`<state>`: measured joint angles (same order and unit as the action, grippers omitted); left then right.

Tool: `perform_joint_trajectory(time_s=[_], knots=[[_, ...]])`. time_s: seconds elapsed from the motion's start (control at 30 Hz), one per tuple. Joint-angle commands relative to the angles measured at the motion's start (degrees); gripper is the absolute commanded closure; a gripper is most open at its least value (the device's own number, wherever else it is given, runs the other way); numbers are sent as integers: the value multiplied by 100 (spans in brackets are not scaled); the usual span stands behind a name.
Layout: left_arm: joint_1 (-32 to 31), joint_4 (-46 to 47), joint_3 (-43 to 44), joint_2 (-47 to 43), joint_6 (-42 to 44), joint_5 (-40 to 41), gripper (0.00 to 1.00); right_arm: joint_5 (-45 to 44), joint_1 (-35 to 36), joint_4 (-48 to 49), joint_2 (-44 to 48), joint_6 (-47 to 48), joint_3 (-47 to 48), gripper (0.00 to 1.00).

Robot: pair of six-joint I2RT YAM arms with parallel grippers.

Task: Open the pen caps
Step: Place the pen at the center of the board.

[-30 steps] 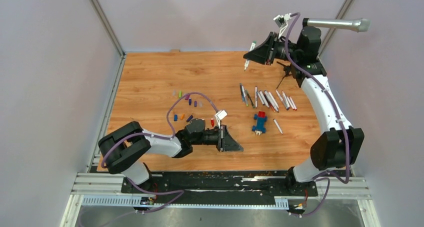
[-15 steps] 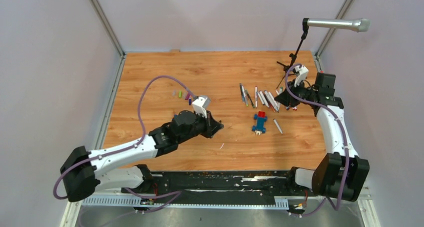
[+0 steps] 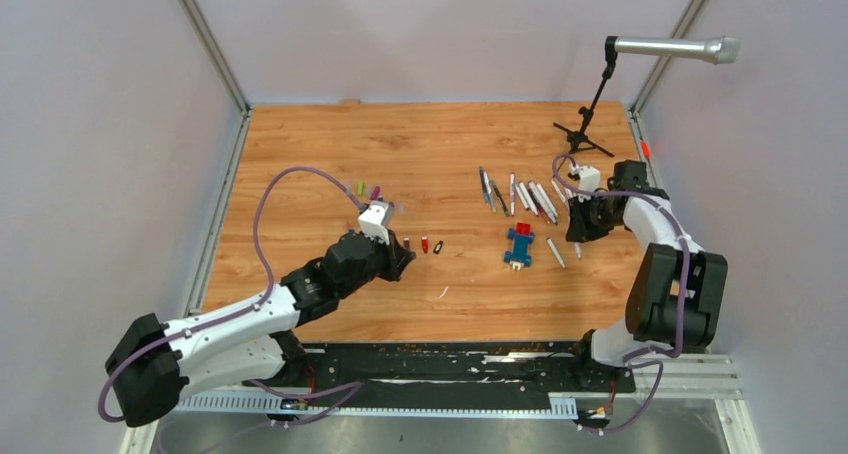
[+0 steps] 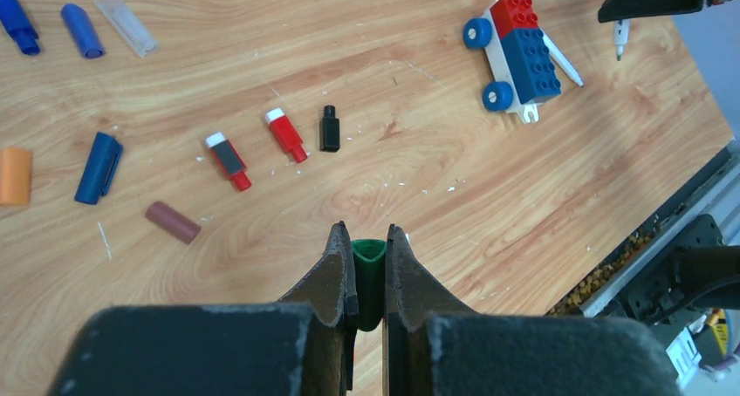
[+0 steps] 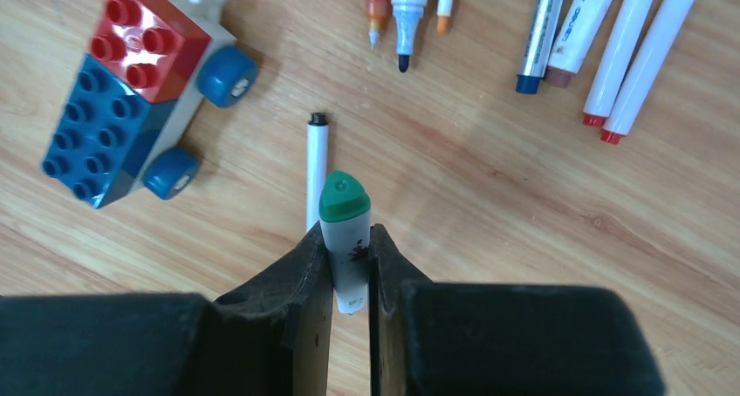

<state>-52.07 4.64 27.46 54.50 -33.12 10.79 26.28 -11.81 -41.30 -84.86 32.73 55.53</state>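
Next, my right gripper lowers beside the loose white pen to release it, since the pen's tip is already bare and clear wood lies there.
My left gripper (image 4: 368, 236) is shut on a green pen cap (image 4: 368, 261) and holds it above the wood; in the top view it (image 3: 402, 261) is left of centre. Loose caps lie ahead of it: black (image 4: 329, 128), red (image 4: 286, 136), red-and-black (image 4: 229, 160), brown (image 4: 172, 221), blue (image 4: 98, 167) and orange (image 4: 15, 175). My right gripper (image 5: 349, 239) is shut on a white pen barrel with a green end (image 5: 345, 217), low over the table (image 3: 578, 236). A loose white pen (image 5: 316, 160) lies just beyond it.
A blue-and-red block car (image 3: 518, 245) stands between the arms, also in the right wrist view (image 5: 131, 91). A row of uncapped pens (image 3: 530, 196) lies behind it. A microphone stand (image 3: 590, 124) is at the back right. The table's front edge (image 4: 646, 230) is in front of my left gripper.
The right arm came down from high at the back to the table beside the car, pen still held. The left arm swung left over the loose caps, holding the green cap.
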Motion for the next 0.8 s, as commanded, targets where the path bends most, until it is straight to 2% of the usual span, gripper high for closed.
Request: perform_joint_trajectory(time_s=[0.0,0.27,0.53,0.77], knots=[[4,224,137,94,-14,-86,100,-442,-21,1,-327,215,83,91],[5,275,206,356,-40,-210,100,-501,-23,-181,-1007,264,234,85],[5,419,309,683,-84,-471,100,-509,-14,-250,-1255,171,278,76],[5,520,463,1013,-144,-642,100,-499,-22,-308,-1199,162,283,72]])
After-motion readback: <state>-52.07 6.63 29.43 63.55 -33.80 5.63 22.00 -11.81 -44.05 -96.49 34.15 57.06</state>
